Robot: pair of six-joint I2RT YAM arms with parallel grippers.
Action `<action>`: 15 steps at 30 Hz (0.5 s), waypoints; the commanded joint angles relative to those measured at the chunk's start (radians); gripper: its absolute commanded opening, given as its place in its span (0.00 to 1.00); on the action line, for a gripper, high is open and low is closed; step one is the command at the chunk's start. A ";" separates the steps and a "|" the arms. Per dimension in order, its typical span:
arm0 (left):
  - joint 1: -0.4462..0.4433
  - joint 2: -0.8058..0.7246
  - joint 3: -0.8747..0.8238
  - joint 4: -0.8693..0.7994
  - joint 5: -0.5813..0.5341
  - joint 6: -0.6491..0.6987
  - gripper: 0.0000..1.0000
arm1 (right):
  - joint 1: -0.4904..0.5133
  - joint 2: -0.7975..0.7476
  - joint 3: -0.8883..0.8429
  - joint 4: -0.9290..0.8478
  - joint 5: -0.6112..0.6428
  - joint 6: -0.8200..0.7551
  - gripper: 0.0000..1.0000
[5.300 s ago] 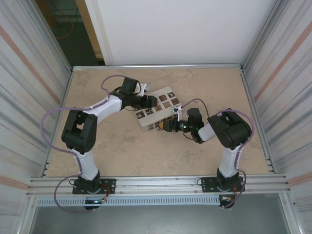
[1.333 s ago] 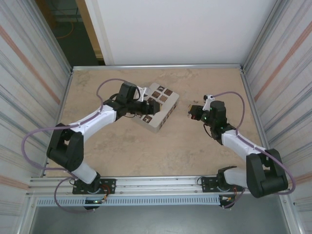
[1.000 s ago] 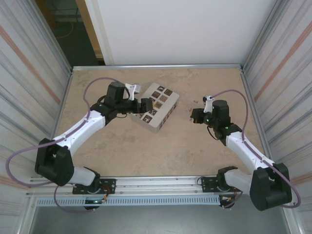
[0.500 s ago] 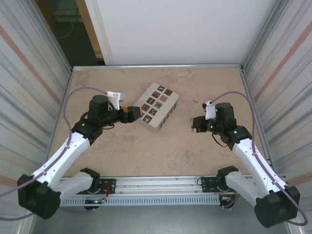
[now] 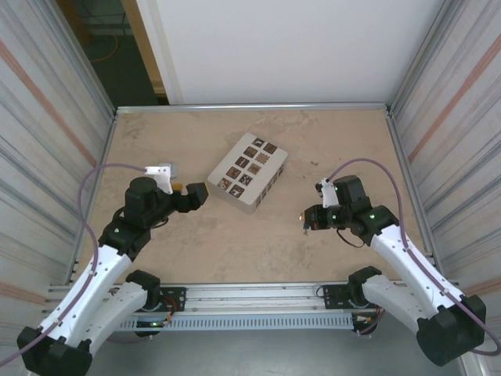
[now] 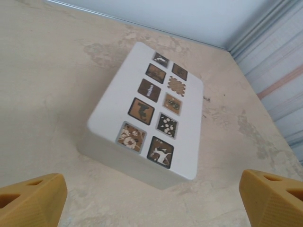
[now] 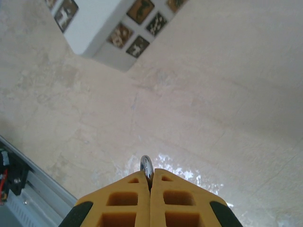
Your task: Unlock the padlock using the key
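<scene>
I will lower my right gripper toward the metal bar next and let go of the silvery metal piece (image 7: 147, 166) there, because clear tabletop is below the gripper and slightly back of it.
My right gripper (image 5: 305, 218) (image 7: 150, 176) hangs over bare table at the right front, shut on a thin silvery metal piece (image 7: 147, 166) that pokes out edge-on between the fingertips; it is the padlock's shackle. The padlock is in my right gripper, its shackle showing. Left of the white box, my left gripper (image 5: 190, 193) (image 6: 151, 208) stands wide open with nothing between its yellow fingers (image 6: 29, 198). It points at the box's near corner without touching it.
The white box with brown square tiles (image 5: 247, 171) (image 6: 147, 109) (image 7: 109, 23) lies on the beige table (image 5: 258, 243) just behind centre. Corrugated metal walls (image 5: 454, 141) close both sides, and a metal rail (image 5: 250, 294) runs along the near edge.
Both arms have drawn back from the box toward the near edge. The left gripper let go of the box and opened wider. The right gripper stayed shut on the metal piece.
</scene>
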 commanded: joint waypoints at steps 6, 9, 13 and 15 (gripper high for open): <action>0.024 -0.062 -0.033 -0.039 -0.061 -0.019 0.95 | 0.025 0.057 -0.085 0.060 -0.029 0.058 0.00; 0.027 -0.067 -0.037 -0.042 -0.065 -0.019 0.95 | 0.033 0.097 -0.101 0.097 -0.038 0.058 0.00; 0.029 -0.065 -0.041 -0.041 -0.070 -0.021 0.96 | 0.044 0.173 -0.114 0.142 -0.049 0.055 0.00; 0.031 -0.064 -0.042 -0.039 -0.069 -0.021 0.96 | 0.048 0.208 -0.117 0.160 -0.054 0.056 0.00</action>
